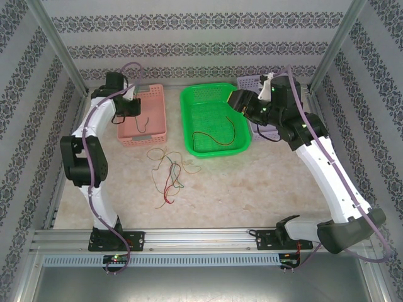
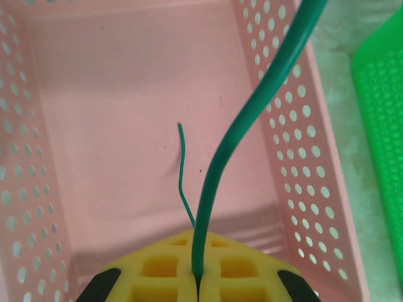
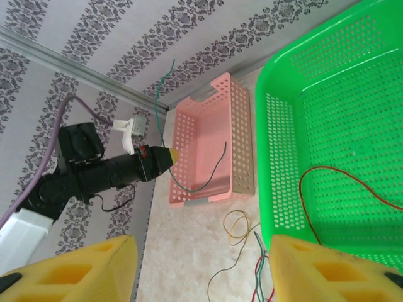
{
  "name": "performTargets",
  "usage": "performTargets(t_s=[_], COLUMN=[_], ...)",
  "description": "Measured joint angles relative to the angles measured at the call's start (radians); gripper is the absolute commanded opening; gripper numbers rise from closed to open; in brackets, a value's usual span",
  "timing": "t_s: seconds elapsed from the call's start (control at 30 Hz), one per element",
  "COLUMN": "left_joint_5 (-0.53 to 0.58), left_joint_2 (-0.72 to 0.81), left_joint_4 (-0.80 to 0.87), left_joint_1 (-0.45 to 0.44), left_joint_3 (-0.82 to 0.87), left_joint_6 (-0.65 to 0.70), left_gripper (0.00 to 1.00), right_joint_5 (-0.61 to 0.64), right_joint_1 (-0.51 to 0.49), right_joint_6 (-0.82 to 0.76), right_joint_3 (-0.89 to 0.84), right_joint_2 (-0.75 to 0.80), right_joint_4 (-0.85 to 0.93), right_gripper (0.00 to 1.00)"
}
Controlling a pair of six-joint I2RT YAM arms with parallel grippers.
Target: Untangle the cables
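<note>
My left gripper holds the green cable and should go down and slightly back in the pink basket before it lets go of the cable.
My left gripper is shut on a green cable above the pink basket; the cable's thin free end hangs down into the basket. From the top, that gripper hovers over the basket's back half. A tangle of yellow, red and green cables lies on the table in front of the pink basket. One red-brown cable lies loose in the green basket. My right gripper is open and holds nothing, raised over the green basket's right side.
A lavender basket stands at the back right, partly behind the right arm. Patterned walls and metal posts close in the table on three sides. Bare marbled tabletop stretches across the front and right.
</note>
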State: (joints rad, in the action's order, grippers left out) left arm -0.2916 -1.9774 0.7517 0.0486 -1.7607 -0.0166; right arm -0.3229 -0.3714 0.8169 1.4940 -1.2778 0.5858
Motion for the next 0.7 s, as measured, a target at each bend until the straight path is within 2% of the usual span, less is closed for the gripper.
performTargets(t_s=[0.13, 0.43, 0.7], left_joint_5=[-0.042, -0.121, -0.129], left_joint_2=[-0.061, -0.071, -0.119], left_joint_4=[0.08, 0.172, 0.253], left_joint_1=[0.01, 0.031, 0.04], left_joint_3=[-0.052, -0.05, -0.09], left_joint_6=[0.012, 0.034, 0.061], left_gripper=[0.0, 0.0, 0.0], right_joint_5=[0.0, 0.0, -0.007], right_joint_1=[0.0, 0.0, -0.001], right_joint_6=[0.0, 0.0, 0.011], right_joint_3=[-0.018, -0.024, -0.024], right_joint_2=[0.002, 0.014, 0.014], right_joint_4=[0.0, 0.001, 0.001], right_gripper=[0.57, 0.57, 0.56])
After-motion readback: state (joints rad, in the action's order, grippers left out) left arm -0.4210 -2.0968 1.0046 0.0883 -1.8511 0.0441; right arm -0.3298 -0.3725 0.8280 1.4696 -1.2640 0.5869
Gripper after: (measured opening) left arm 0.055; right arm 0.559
